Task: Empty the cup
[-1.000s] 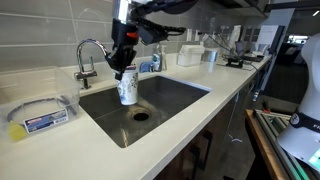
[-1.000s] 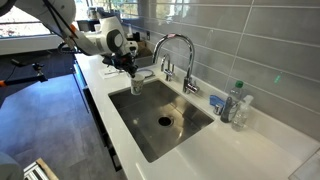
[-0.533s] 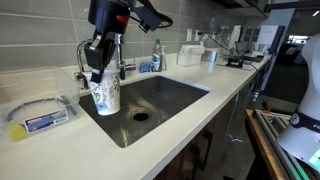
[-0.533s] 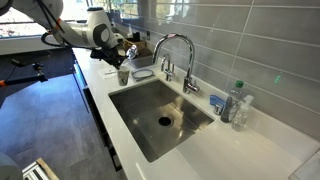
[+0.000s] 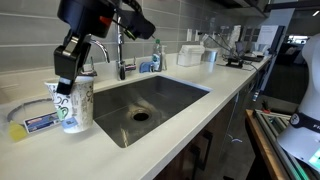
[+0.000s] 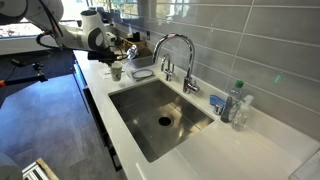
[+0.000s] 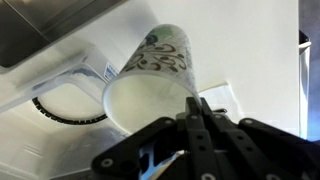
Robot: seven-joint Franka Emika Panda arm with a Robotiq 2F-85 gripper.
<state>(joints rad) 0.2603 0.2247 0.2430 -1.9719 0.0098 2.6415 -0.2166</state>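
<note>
I should next lower the cup [image 5: 72,105] with my gripper onto the bare counter beside the clear plastic container and release the cup's rim, as the cup's inside looks empty.
The cup [image 5: 72,105] is a tapered white paper cup with blue-green marks. It is upright over the counter beside the sink, at or just above the surface. My gripper [image 5: 68,78] is shut on its rim from above. In an exterior view the cup [image 6: 116,72] is small, under the gripper [image 6: 113,62] at the sink's far corner. In the wrist view the cup [image 7: 150,80] shows its white inside, which looks empty, with the closed fingertips [image 7: 198,103] pinching the rim.
A flat clear plastic container with a blue label [image 5: 35,120] lies right beside the cup; it also shows in the wrist view [image 7: 60,100]. The steel sink [image 5: 165,92] and a curved faucet [image 5: 122,45] are nearby. A soap bottle [image 6: 235,105] stands on the counter.
My gripper has carried the cup from over the sink basin sideways to the counter next to the plastic container. The cup has stayed upright and in the grip.
</note>
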